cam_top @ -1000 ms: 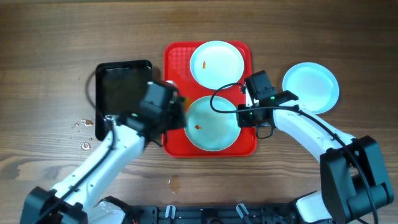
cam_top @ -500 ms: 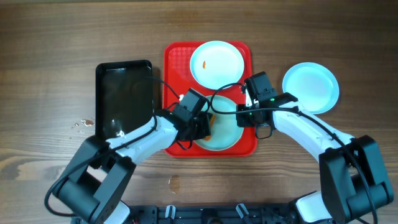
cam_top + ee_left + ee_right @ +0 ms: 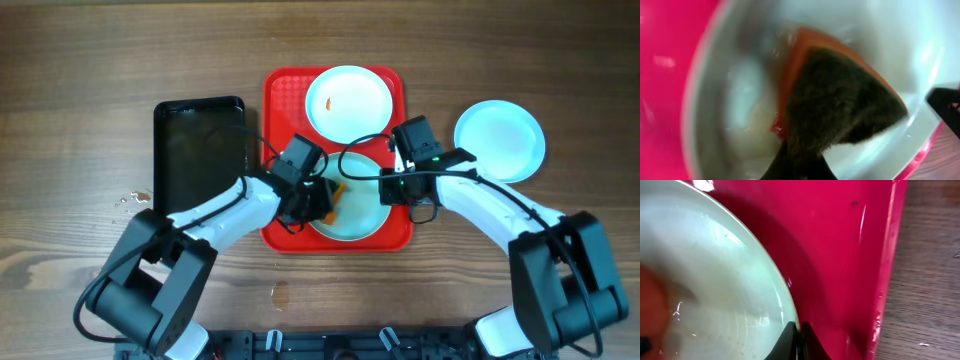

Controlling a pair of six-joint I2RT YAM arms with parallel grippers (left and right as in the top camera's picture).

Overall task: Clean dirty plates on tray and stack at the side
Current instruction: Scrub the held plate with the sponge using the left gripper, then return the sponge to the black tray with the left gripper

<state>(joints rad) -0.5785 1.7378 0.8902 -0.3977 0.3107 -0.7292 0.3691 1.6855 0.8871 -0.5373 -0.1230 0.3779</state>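
Note:
The black tray's near end point(image 3: 196, 182) is to the left in the overhead view. My left gripper will next lift off the plate, move across to that end, go down and let go of the sponge.
The red tray point(image 3: 283, 95) holds two pale plates. The far plate point(image 3: 349, 103) bears a small orange smear. The near plate point(image 3: 357, 212) sits under both grippers. My left gripper point(image 3: 322, 200) is shut on an orange sponge with a dark scrub face point(image 3: 840, 102), pressed on the near plate point(image 3: 745, 110) at its wet centre. My right gripper point(image 3: 798, 342) is shut on the near plate's right rim point(image 3: 785, 300), over the tray point(image 3: 840, 255). A third plate point(image 3: 500, 139) lies on the table right of the tray.
A black rectangular tray point(image 3: 197, 150) lies left of the red tray. Water drops point(image 3: 132, 200) dot the wood at the left. Bare wood shows right of the tray edge in the right wrist view point(image 3: 930, 270).
My left arm swung right from the black tray onto the near plate with the sponge, then shifted slightly up and left. The right arm has held still.

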